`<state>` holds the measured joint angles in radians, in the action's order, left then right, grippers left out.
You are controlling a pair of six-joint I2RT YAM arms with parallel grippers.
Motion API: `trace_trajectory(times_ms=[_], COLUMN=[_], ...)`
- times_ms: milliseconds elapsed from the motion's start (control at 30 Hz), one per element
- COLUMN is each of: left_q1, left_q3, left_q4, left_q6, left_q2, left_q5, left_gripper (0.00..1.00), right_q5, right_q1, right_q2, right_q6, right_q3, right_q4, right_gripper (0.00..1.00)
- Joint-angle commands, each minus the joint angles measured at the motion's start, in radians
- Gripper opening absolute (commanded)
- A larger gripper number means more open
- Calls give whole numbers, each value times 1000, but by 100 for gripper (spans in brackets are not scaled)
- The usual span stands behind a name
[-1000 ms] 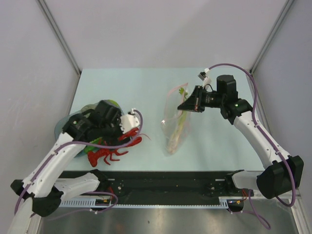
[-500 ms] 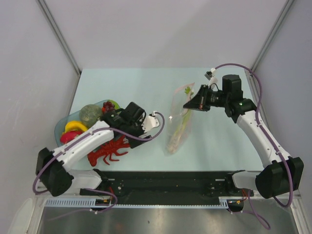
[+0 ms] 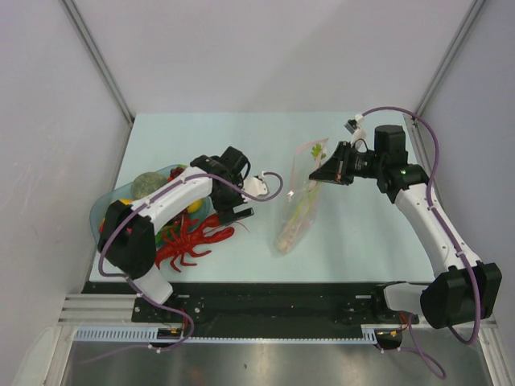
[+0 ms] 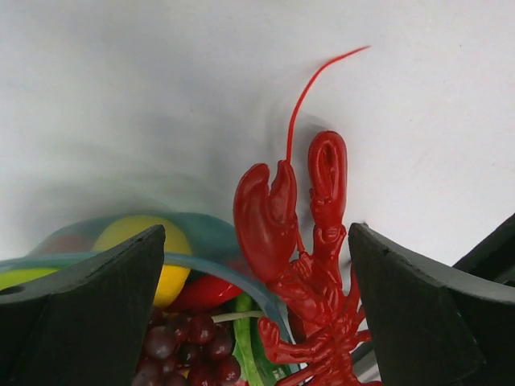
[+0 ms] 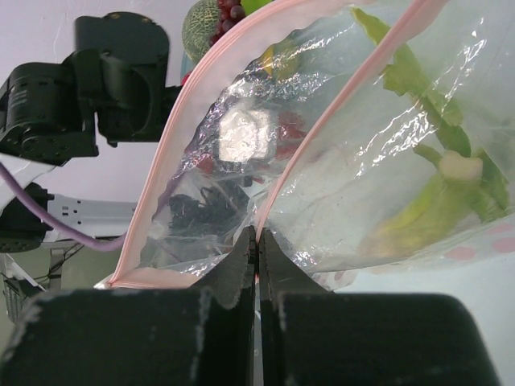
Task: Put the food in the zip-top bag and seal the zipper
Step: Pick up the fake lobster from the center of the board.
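Observation:
My left gripper has the red lobster's claws between its open fingers, and they reach past the dish's rim. It will go down onto them next, then close there.
The zip-top bag lies mid-table with a pale green celery stalk inside. My right gripper is shut on one side of the pink zipper and holds that lip up, so the mouth gapes. The red lobster lies on the table against the dish rim, seen from above as the lobster. My left gripper hangs open above it, its fingers wide on either side and touching nothing. In the top view the left gripper sits over the lobster's claws.
A translucent blue-green dish at the left holds dark red grapes, a yellow piece, red and green pieces and a round green one. The dish sits near the table's left edge. Grey walls close in both sides.
My left arm has swung right from over the dish and now hangs open above the lobster's claws. My right gripper has drifted slightly right and back with the bag's lip.

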<state>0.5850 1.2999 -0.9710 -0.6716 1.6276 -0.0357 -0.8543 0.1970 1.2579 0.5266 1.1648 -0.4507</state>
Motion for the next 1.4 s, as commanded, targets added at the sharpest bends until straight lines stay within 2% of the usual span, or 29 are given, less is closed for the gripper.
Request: trace_trajectory(times_ms=[0, 233, 333, 467, 733, 900, 933, 1000, 1033, 1100, 1233, 1367], left_q1=[-36, -63, -65, -65, -76, -76, -77, -76, -76, -74, -65, -56], left_q3=[48, 30, 19, 21, 30, 45, 51, 68, 70, 82, 119, 234], left_q4=[-66, -81, -84, -101, -129, -167, -179, -208, -219, -256, -325, -388], left_q6=[-72, -83, -85, -69, -20, 1, 10, 24, 39, 53, 96, 136], left_q2=[63, 133, 147, 167, 202, 187, 172, 150, 123, 95, 23, -63], left_q5=[-59, -69, -72, -108, -168, -184, -199, -214, -227, -259, -300, -346], left_gripper=[100, 100, 96, 79, 70, 44, 32, 22, 12, 1, 0, 0], right_q5=[-34, -40, -40, -40, -42, -42, -42, -42, -42, -42, -42, -40], right_q1=[-13, -21, -24, -24, -25, -27, -27, -28, -28, -27, -28, -30], right_q2=[-29, -31, -29, -26, -25, -29, -28, -28, -29, -28, -29, -38], right_q6=[-23, -28, -30, -28, -25, -27, -27, -25, -27, -23, -14, -1], right_q3=[-2, -2, -4, -4, -2, -1, -1, -1, -1, -1, -7, -17], right_q4=[0, -11, -11, -11, -9, -11, -11, -13, -13, -9, -2, 15], right_gripper=[0, 0, 0, 0, 0, 0, 0, 0, 0, 0, 0, 0])
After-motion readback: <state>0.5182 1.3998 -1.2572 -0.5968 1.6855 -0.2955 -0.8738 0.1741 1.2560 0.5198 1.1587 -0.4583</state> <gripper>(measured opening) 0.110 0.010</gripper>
